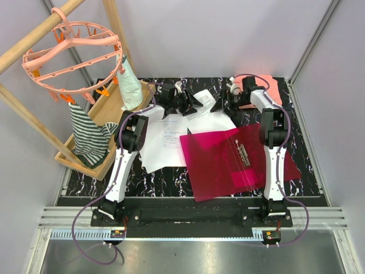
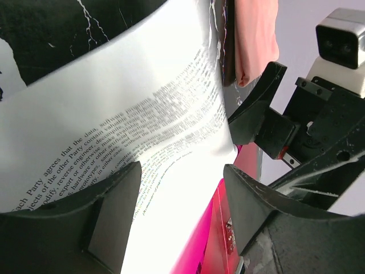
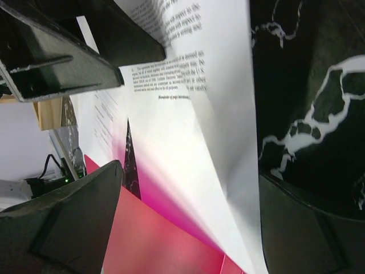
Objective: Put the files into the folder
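Observation:
My right gripper stays beside the salmon-pink cloth and brings its spread fingers together onto the sheet's raised edge (image 3: 231, 185) next, since that edge already runs between them.
The files (image 1: 168, 137) are white printed sheets lying left of centre, along the left and far edges of the open crimson folder (image 1: 228, 162). The folder's metal clip (image 1: 244, 154) shows on its inside. Both grippers hang over the far end of the sheets. My left gripper (image 1: 183, 104) is open, and in its wrist view a curled-up sheet (image 2: 142, 103) runs between the fingers (image 2: 108, 211) above the folder (image 2: 211, 240). My right gripper (image 1: 223, 104) is wide open. A raised sheet (image 3: 188, 103) passes through its gap (image 3: 188, 182) over the folder (image 3: 165, 240).
A wooden rack at the left carries a pink hanger hoop (image 1: 71, 51), a striped cloth (image 1: 85, 131) and a pale green cloth (image 1: 130, 85). A salmon-pink cloth (image 1: 268, 85) lies at the back right. The black marbled mat (image 1: 308, 142) ends near the walls.

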Robot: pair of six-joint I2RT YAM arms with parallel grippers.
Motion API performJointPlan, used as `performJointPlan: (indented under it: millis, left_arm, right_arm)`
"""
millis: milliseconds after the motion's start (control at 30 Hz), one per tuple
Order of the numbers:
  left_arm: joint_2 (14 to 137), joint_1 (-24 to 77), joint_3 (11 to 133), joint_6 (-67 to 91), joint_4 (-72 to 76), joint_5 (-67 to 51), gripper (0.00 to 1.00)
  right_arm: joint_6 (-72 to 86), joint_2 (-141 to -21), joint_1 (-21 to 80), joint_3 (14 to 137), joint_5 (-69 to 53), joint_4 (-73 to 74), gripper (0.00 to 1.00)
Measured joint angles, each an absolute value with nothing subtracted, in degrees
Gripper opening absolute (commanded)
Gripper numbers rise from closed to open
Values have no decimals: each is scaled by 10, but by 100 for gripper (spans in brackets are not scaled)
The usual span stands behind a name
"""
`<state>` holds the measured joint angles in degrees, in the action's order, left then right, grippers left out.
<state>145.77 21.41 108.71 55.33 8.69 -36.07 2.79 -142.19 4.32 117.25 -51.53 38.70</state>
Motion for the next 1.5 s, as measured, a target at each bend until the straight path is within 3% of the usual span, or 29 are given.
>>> performJointPlan:
  millis: [100, 233, 300, 433, 567, 800, 1233, 1500]
  left_arm:
    - [1458, 214, 1087, 553, 87, -361, 67]
    - [1458, 214, 1087, 553, 87, -361, 67]
    - [1458, 214, 1087, 553, 87, -361, 67]
    - [1458, 214, 1087, 548, 87, -361, 68]
    - [1456, 214, 1087, 535, 87, -363, 76]
    - [1413, 221, 1074, 486, 31, -360, 82]
    - [1098, 254, 876, 427, -10, -353, 86]
    - [935, 320, 647, 391, -63, -281, 85]
  right_arm:
    - [35, -1406, 33, 1140, -522, 374, 99]
    - [52, -1397, 31, 1116, -534, 347, 91]
    - [63, -1398, 31, 1115, -537, 339, 76]
    - [82, -1413, 31, 1131, -544, 326, 58]
    - [100, -1440, 31, 1152, -548, 308, 31]
    - [121, -1482, 32, 1194, -552, 287, 1]
    - [163, -1538, 39, 1454, -514, 259, 0]
    - [172, -1380, 47, 1381, -396, 349, 0]
